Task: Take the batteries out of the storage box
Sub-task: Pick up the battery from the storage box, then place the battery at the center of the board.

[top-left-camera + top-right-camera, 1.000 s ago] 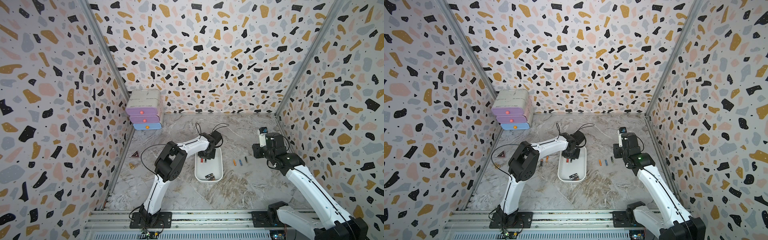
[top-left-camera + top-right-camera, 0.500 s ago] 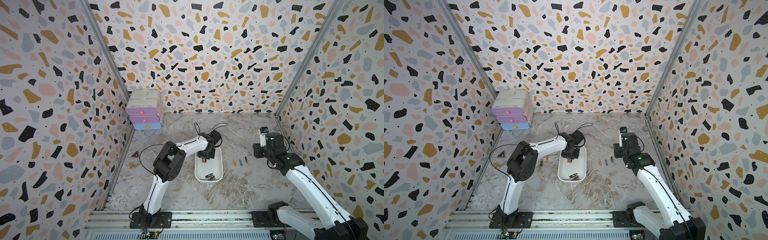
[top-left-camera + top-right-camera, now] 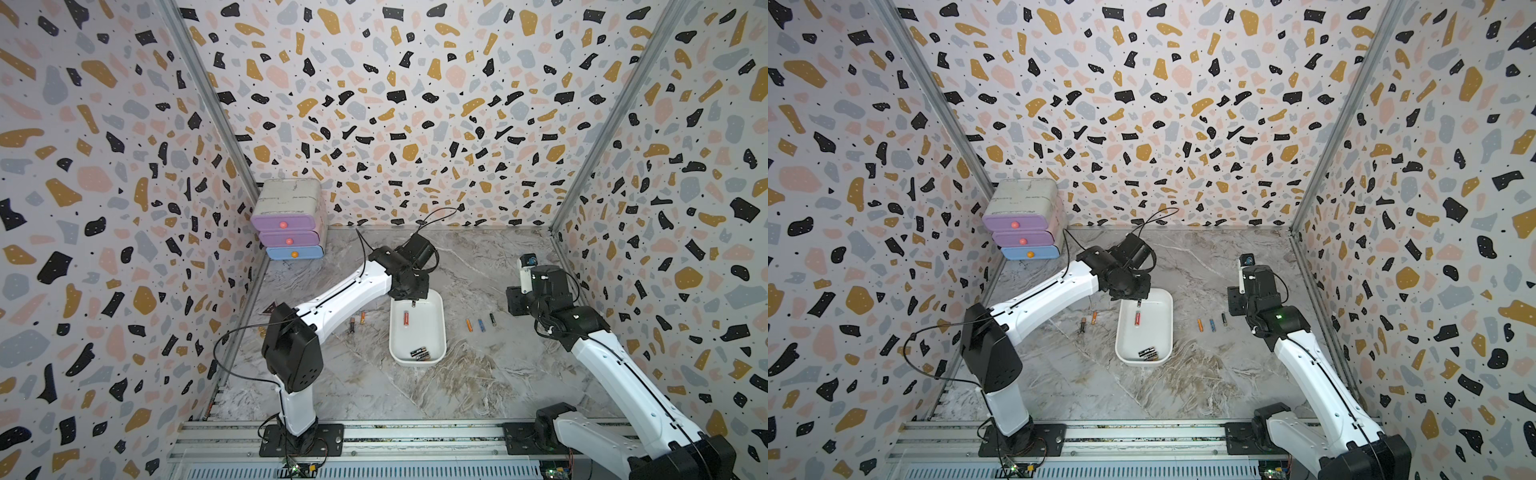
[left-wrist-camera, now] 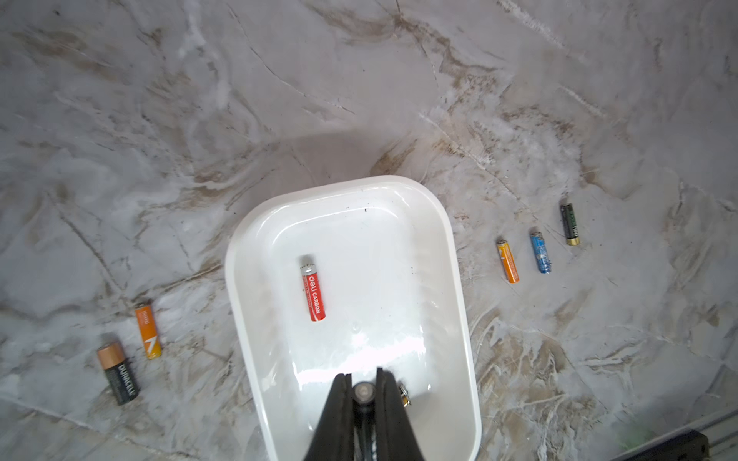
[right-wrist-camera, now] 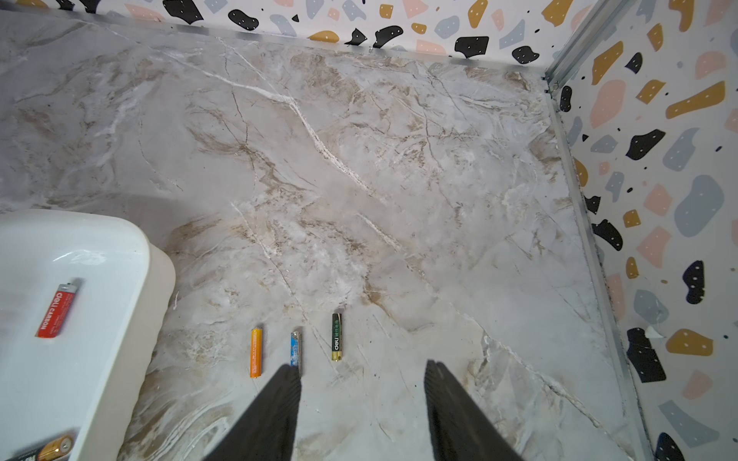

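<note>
The tabletop between the orange battery and the box is bare, so my left gripper will next cross toward the copper-topped battery, move down to that gap beside its orange neighbour, and let go of its battery.
The white storage box (image 3: 443, 328) (image 3: 1171, 328) sits mid-table. My left gripper (image 4: 363, 393) (image 3: 412, 302) hangs over its far end, shut on a dark battery seen end-on between the fingers. A red battery (image 4: 312, 293) (image 3: 406, 318) (image 5: 56, 310) lies flat in the box, and a few black batteries (image 3: 419, 354) (image 3: 1148, 353) lie at its near end. An orange battery (image 5: 256, 352), a blue one (image 5: 295, 347) and a black-green one (image 5: 336, 336) lie in a row on the table right of the box. My right gripper (image 5: 362, 371) hovers open just beside that row, holding nothing.
Left of the box lie an orange battery (image 4: 148, 331) and a black copper-topped one (image 4: 118, 373). A white drawer unit (image 3: 289, 220) with purple and blue drawers stands in the back left corner. Patterned walls close in three sides; a metal rail (image 3: 415, 436) runs along the front.
The left jaws have closed on the battery over the box's far end. The right jaws have opened a little; that arm stays in place.
</note>
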